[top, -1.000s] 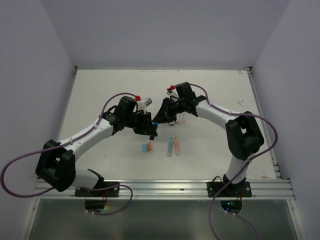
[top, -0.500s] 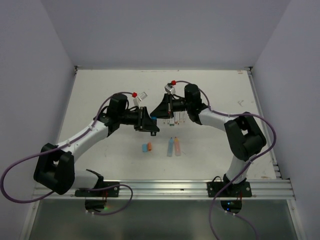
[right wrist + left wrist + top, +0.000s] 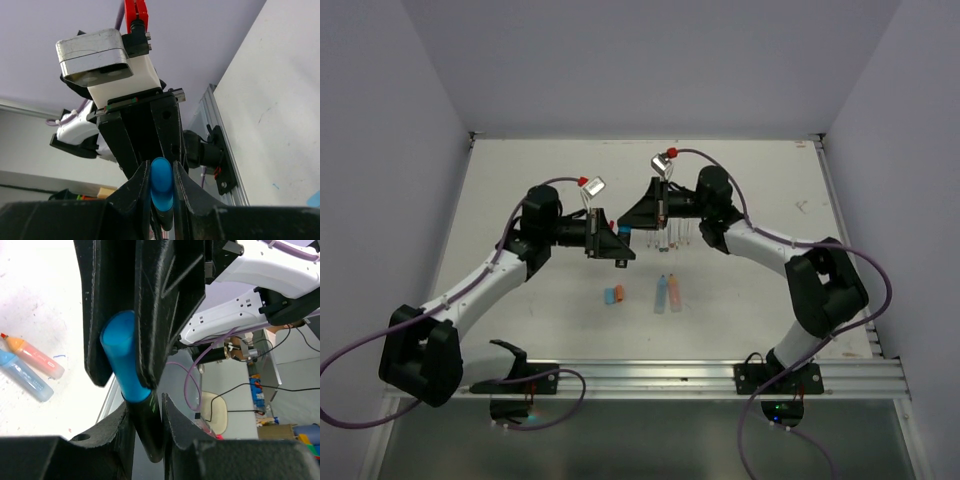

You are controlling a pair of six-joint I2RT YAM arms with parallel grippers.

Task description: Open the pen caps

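Next, my right gripper pulls the blue cap off, lowers back and releases it there. The spot beside the orange cap lies below the gripper, toward the base.
A pen with a black body (image 3: 146, 427) and a blue pen cap (image 3: 122, 355) is held in the air between both grippers, seen as a blue speck (image 3: 625, 232) from above. My left gripper (image 3: 147, 405) is shut on the black body. My right gripper (image 3: 161, 167) is shut on the blue cap (image 3: 161, 187). The two grippers, left (image 3: 617, 246) and right (image 3: 636, 224), meet nose to nose over the table's middle. Two loose pen caps, orange (image 3: 618, 293) and blue (image 3: 607, 297), lie on the table in front of them.
A pale blue pen (image 3: 661, 293) and a pale orange pen (image 3: 675, 291) lie side by side, uncapped, near the front; the left wrist view shows them as blue pen (image 3: 25, 380) and orange pen (image 3: 39, 357). Several thin pale pens (image 3: 670, 238) lie under the right arm.
Both wrists have risen higher above the table, staying joined at the pen. The left jaws have narrowed onto the black body.
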